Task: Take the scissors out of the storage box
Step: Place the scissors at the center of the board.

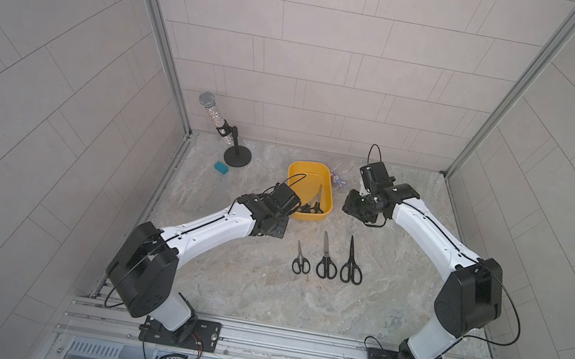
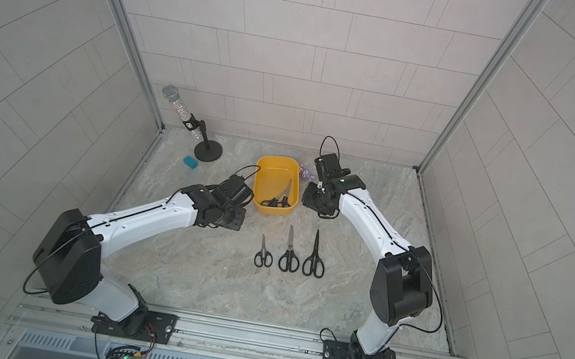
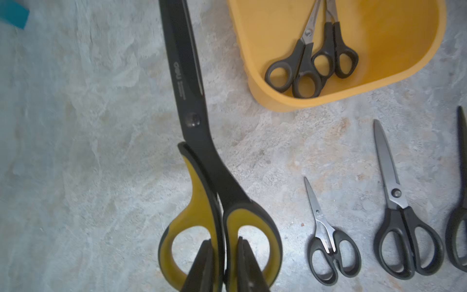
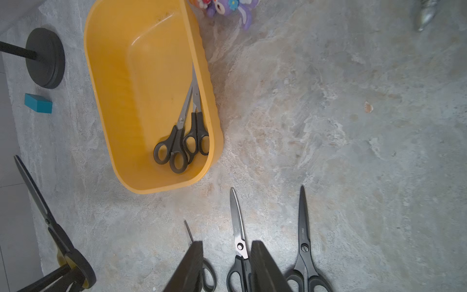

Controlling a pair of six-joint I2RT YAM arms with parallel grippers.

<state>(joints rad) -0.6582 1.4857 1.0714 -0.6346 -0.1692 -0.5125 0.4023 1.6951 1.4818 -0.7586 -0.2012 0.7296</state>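
The row of scissors should continue on the bare table (image 1: 277, 257) (image 3: 272, 199) beside the smallest scissors, so I will next move my left gripper back and down and release there.
My left gripper (image 3: 224, 242) is shut on the yellow-and-black scissors (image 3: 199, 156), with its fingers through the two loops and the black blades hanging over the table just left of the storage box (image 1: 307, 184). The mustard-yellow box holds two black-handled scissors (image 4: 177, 141) lying against its right wall near the front end. Three more black-handled scissors (image 1: 327, 259) lie in a row on the table in front of the box. To the right of the box, my right gripper (image 4: 227, 244) hovers open with nothing between its fingers.
A glittery microphone on a black stand (image 1: 224, 129) stands at the back left, with a teal block (image 1: 222, 167) beside its base. A small purple toy (image 1: 336, 178) lies just to the right of the box, near its back right corner.
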